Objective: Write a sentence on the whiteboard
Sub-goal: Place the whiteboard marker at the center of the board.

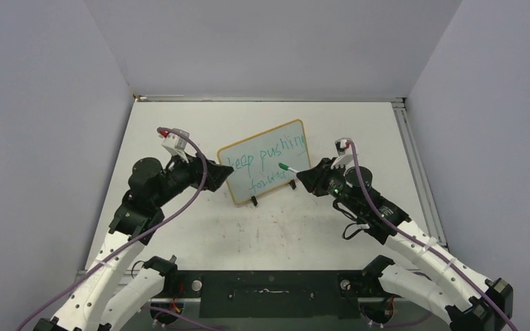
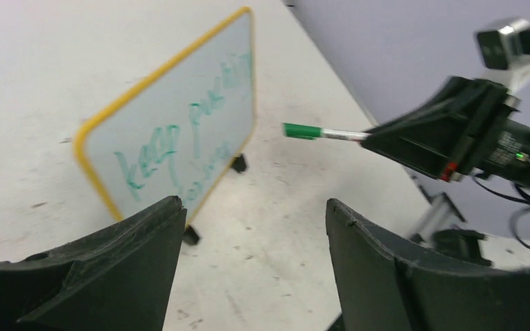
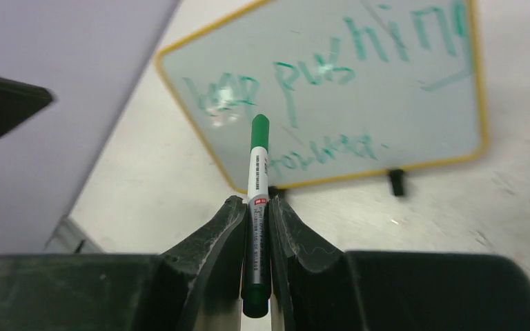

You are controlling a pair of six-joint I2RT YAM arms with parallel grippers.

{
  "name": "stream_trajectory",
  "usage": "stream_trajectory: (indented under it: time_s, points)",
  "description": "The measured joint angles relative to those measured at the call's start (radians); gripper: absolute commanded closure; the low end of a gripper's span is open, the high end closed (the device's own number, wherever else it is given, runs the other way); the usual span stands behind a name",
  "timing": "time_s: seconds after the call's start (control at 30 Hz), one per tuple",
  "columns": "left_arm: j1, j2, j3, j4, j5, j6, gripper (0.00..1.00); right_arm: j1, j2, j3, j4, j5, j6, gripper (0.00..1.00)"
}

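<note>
The sentence is written, so my right gripper will next move away from the whiteboard point(image 1: 262, 148) and down to let go of the marker.
The whiteboard point(image 1: 262, 148), tan-yellow framed on two black clip feet, stands mid-table; it also shows in the left wrist view point(image 2: 200, 89) and the right wrist view point(image 3: 414, 110). The sentence point(image 1: 270, 160) in teal-green reads "keep pushing" over "forward" point(image 3: 328, 153). My right gripper point(image 1: 303, 178) is shut on a green marker point(image 3: 258, 172), its green end point(image 1: 283, 167) pointing at the board, a little off its face. My left gripper point(image 1: 222, 174) is open and empty by the board's left edge; the board shows past its left finger point(image 2: 145, 234).
A metal rail point(image 1: 414, 158) runs along the table's right edge. Grey walls enclose the table on three sides. Reddish smudges point(image 1: 297, 221) mark the tabletop in front of the board.
</note>
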Motion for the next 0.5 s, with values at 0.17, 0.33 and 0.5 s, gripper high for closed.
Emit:
stream_trajectory:
  time_s: [0.17, 0.33, 0.5]
  points:
    - [0.089, 0.023, 0.042, -0.122, -0.168, 0.125, 0.21, -0.044, -0.08, -0.05, -0.21, 0.197, 0.009, 0.95]
    - [0.129, 0.002, 0.025, -0.176, -0.358, 0.21, 0.21, -0.084, -0.122, -0.142, -0.285, 0.329, 0.028, 0.93]
    - [0.143, -0.018, -0.004, -0.195, -0.436, 0.251, 0.21, -0.099, -0.078, -0.216, -0.262, 0.401, 0.041, 0.89]
